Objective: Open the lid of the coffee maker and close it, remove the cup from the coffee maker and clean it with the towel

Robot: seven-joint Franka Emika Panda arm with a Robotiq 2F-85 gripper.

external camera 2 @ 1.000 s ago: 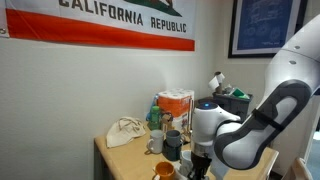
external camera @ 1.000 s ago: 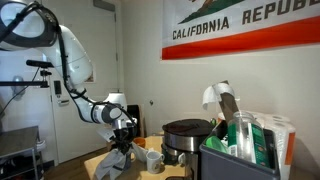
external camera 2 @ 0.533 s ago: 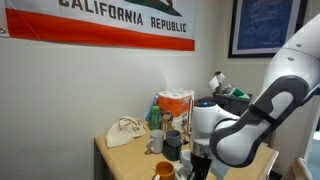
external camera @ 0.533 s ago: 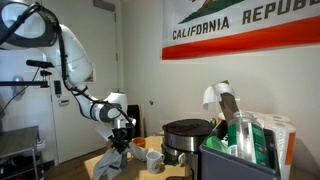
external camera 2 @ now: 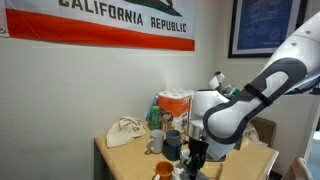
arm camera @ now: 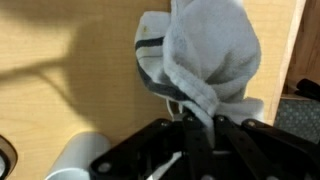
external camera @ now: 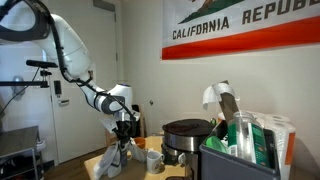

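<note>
Next, my gripper raises the towel, carries it to the left in the wrist view and brings it down to release, since clear tabletop lies there.
My gripper is shut on the towel, a whitish-grey cloth with a dark stripe along one edge. It bunches between the jaws in the wrist view. In an exterior view the gripper holds the towel hanging down over the wooden table's near corner. Seen from the other side, the gripper hangs low over the table, close to a small dark cup. The coffee maker with its black lid stands in plain view to the right of the gripper, beside a white mug.
A white cup stands close to the gripper. A squat black pot and a bin of clutter fill one end of the table. A crumpled whitish cloth lies by the wall, and an orange cup stands near the front.
The arm has risen and the gripper has lifted the towel, which lay lower on the table and now hangs from the jaws. The cups and pot have not moved.
</note>
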